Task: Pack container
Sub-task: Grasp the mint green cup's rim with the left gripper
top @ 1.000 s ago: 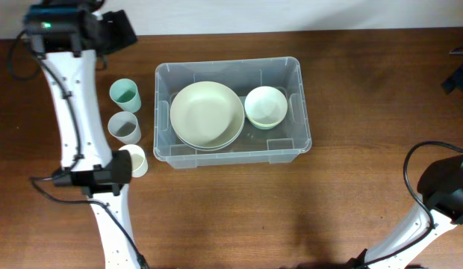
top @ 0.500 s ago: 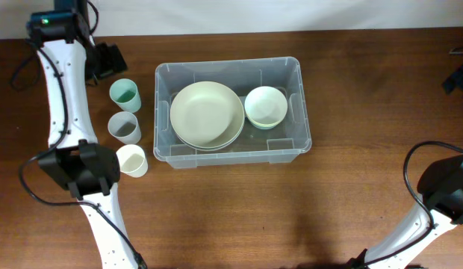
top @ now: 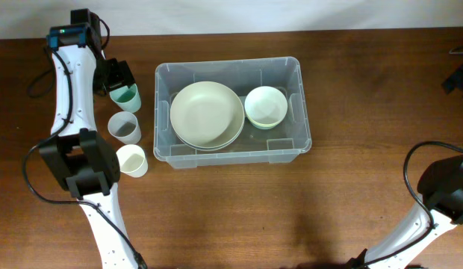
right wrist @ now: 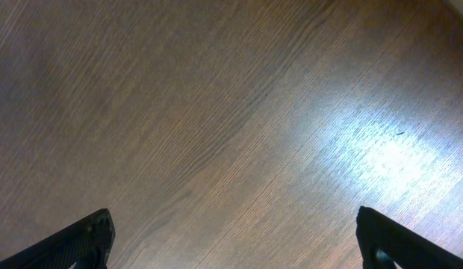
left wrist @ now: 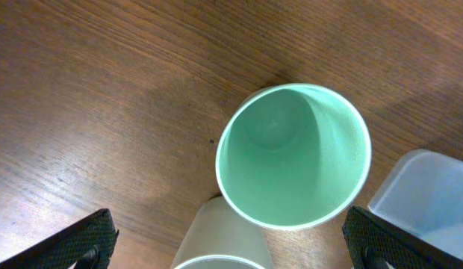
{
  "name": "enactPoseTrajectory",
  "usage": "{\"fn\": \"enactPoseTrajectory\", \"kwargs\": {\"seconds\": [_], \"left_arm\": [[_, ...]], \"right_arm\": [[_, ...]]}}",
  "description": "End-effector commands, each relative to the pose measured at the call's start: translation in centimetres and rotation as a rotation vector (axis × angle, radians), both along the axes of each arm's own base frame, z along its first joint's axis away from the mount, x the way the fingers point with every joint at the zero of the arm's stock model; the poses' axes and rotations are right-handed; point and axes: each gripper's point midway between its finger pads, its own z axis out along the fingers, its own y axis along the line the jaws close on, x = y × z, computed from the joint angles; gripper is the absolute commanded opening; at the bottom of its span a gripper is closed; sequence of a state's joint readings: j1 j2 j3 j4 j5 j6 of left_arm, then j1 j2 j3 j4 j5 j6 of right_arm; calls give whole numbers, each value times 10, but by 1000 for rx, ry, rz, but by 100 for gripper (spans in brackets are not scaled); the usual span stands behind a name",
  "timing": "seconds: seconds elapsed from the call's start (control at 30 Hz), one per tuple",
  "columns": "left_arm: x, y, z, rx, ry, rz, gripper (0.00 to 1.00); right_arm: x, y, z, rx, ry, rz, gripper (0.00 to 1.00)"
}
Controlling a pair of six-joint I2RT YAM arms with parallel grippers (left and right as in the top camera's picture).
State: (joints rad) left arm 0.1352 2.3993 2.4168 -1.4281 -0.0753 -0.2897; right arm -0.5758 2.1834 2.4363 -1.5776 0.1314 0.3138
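My left gripper should first move away from the container's close corner, then down onto the free side of the cup's rim, to get one fingertip inside the green cup (left wrist: 291,153).
The clear container (top: 233,155) stands at the table's middle. It holds a stack of cream plates (top: 207,114) on the left and a pale green bowl (top: 266,107) on the right. Left of it three cups stand in a column: green (top: 127,96), grey (top: 125,127) and white (top: 132,160). My left gripper (top: 116,77) is open just above the green cup's far side. In the left wrist view the green cup (left wrist: 291,153) sits between my spread fingertips (left wrist: 78,243), with the grey cup (left wrist: 220,239) below it. My right gripper (right wrist: 235,243) is open and empty over bare wood.
The container's corner (left wrist: 429,205) shows at the right of the left wrist view, close to the green cup. My right gripper (top: 459,78) is at the overhead view's far right edge. The wooden table (top: 239,217) runs to a white strip at the back.
My left gripper has swung from the back left corner down and nearer, ending over the green cup. The cups, the container and the right arm have not moved.
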Motion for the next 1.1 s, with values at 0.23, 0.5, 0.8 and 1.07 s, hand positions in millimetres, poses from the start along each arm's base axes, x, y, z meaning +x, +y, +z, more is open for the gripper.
{"fn": "enactPoseTrajectory", "kwargs": {"seconds": [0.23,0.5,0.8,1.07], "left_arm": [[2,5,-36,-8,21,-3,98],[4,29,-36,-6,-4,41,91],[11,33,-37,11,-23,-40,89],[13,30,-55,-3,4,-97,85]], "right_arm": [[-2,-5,-6,0,19,-14,99],[-2,-5,-6,0,19,-14,99],[-2,-5,-6,0,19,-14,99],[-2,-5,-6,0,19,-14,99]]}}
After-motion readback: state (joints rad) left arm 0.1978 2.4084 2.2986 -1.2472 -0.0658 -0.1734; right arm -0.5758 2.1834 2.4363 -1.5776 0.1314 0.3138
